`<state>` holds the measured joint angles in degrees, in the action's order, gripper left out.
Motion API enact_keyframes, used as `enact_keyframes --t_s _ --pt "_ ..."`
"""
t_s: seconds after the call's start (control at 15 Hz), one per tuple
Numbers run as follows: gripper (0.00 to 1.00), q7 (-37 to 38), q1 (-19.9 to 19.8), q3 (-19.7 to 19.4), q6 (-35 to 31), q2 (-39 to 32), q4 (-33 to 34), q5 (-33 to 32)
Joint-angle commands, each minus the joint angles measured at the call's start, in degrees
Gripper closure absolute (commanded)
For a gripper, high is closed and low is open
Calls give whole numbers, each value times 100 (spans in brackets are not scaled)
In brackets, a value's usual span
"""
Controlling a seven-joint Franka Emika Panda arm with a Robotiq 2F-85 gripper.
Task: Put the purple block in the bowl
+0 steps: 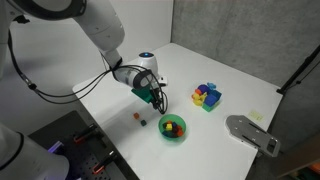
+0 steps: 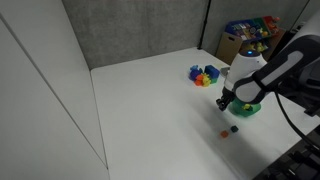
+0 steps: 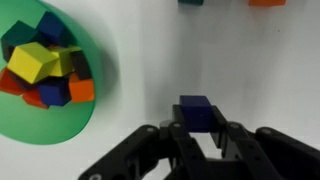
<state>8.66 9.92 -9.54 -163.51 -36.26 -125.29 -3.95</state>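
Observation:
My gripper rises and shifts toward the left in the wrist view next, over the green bowl (image 3: 60,125), and opens, since the purple block (image 3: 196,113) hangs low beside the bowl.
The purple block (image 3: 195,112) is a tiny dark purple-blue cube held between the fingers of my gripper (image 3: 202,135). The gripper is shut on it and holds it just above the white table. The green bowl (image 3: 60,125) lies to the left of the gripper in the wrist view and holds several coloured blocks. In both exterior views the gripper (image 1: 158,98) (image 2: 224,103) hangs beside the bowl (image 1: 165,133) (image 2: 250,110), not over it. The block is too small to make out in the exterior views.
A tiny red-orange cube (image 1: 137,115) (image 2: 225,132) and a tiny dark green cube (image 1: 143,123) (image 2: 234,128) lie on the table near the bowl. A cluster of blue, yellow and green blocks (image 1: 207,96) (image 2: 205,75) stands further back. A grey device (image 1: 250,133) lies near a table edge.

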Motion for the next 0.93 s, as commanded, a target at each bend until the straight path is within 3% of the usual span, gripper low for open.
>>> enact_keyframes --t_s 0.0,0.27,0.53,0.6,0.67,0.87 --pt "90 296 427 -603 378 560 -221 -498" --pt "90 612 523 -1122 640 778 -219 -1095" --pt "90 811 333 -1414 830 757 -212 -1488" --pt "46 762 259 -1410 895 803 -246 -1524" --pt "45 732 195 -1394 921 833 -273 -1528" --pt "23 474 -25 -1199 1235 1185 -439 -1478"
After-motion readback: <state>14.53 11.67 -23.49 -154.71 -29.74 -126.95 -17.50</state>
